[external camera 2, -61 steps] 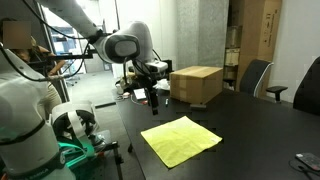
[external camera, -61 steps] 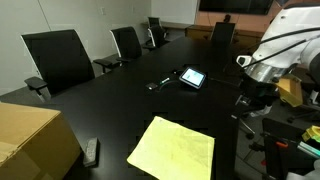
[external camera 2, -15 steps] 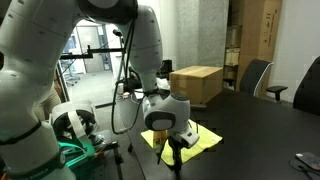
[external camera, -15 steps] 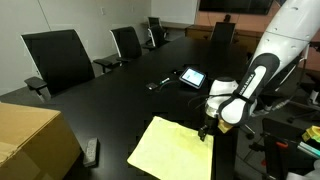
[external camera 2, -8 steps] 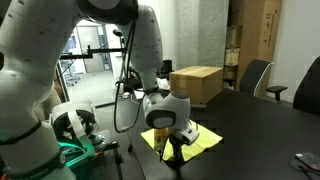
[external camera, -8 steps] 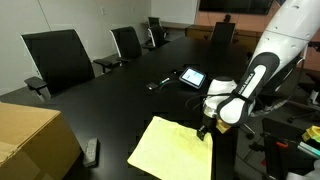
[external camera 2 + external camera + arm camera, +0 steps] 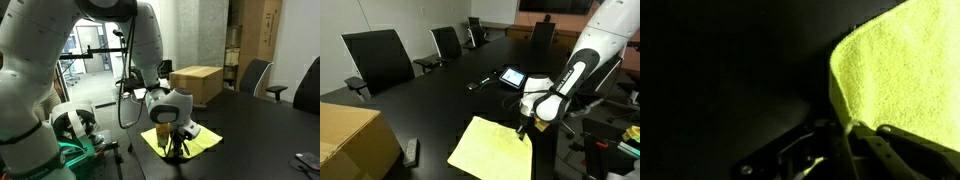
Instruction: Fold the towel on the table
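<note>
The rest of the towel is still lying flat, so my gripper will next lift the held corner, carry it outward over the towel toward its far edge (image 7: 467, 131) and then let it go.
The pale yellow towel (image 7: 490, 150) lies flat near the front edge of the glossy black table (image 7: 435, 95). My gripper (image 7: 523, 130) is down at the towel's corner nearest the robot base. In the wrist view the jaws are shut on that corner, and the towel (image 7: 910, 70) rises in a small lifted fold above the gripper (image 7: 855, 128). In an exterior view the gripper (image 7: 178, 150) and wrist hide the middle of the towel (image 7: 207, 139).
A brown cardboard box (image 7: 350, 140) stands on the table's end, also seen as the box (image 7: 195, 83). A remote (image 7: 411, 151), a tablet (image 7: 512, 77) and a small dark object (image 7: 478, 84) lie on the table. Black office chairs (image 7: 378, 58) line the far side.
The jaws have closed onto the towel's corner over the last second. The arm has come down to the towel, and the towel's edge now stands slightly pinched up.
</note>
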You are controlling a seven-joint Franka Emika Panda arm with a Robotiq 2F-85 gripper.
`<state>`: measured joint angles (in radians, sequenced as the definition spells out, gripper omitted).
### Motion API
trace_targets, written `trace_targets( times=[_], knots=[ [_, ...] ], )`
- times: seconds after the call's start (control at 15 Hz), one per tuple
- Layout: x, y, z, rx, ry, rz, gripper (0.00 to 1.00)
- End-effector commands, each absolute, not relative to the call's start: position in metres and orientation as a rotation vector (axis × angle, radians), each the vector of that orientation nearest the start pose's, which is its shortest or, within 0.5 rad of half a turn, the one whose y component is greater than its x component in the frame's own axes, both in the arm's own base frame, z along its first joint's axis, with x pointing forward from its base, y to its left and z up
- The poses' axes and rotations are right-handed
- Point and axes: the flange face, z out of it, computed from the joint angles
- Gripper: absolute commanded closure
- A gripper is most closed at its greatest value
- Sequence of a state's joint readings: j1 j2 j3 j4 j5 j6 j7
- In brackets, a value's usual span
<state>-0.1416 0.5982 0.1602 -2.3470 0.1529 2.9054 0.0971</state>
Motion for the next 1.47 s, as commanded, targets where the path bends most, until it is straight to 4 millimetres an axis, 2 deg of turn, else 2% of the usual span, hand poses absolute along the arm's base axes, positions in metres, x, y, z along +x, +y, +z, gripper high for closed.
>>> trace_targets(
  times=[0.0,0.27,0.33,0.53,1.07,1.4],
  knots=[
    [0.498,0.024,0.101,-3.015,0.25,0.096,0.95],
    [0.514,0.041,0.121,-3.017,0.125,0.129,0.93],
    [0.518,0.045,0.127,-3.017,0.106,0.135,0.97],
    [0.534,0.05,0.145,-3.021,0.058,0.159,0.97],
    [0.606,0.062,0.183,-3.073,-0.034,0.19,0.97],
    [0.647,0.078,0.187,-3.082,-0.059,0.24,0.97]
  ],
)
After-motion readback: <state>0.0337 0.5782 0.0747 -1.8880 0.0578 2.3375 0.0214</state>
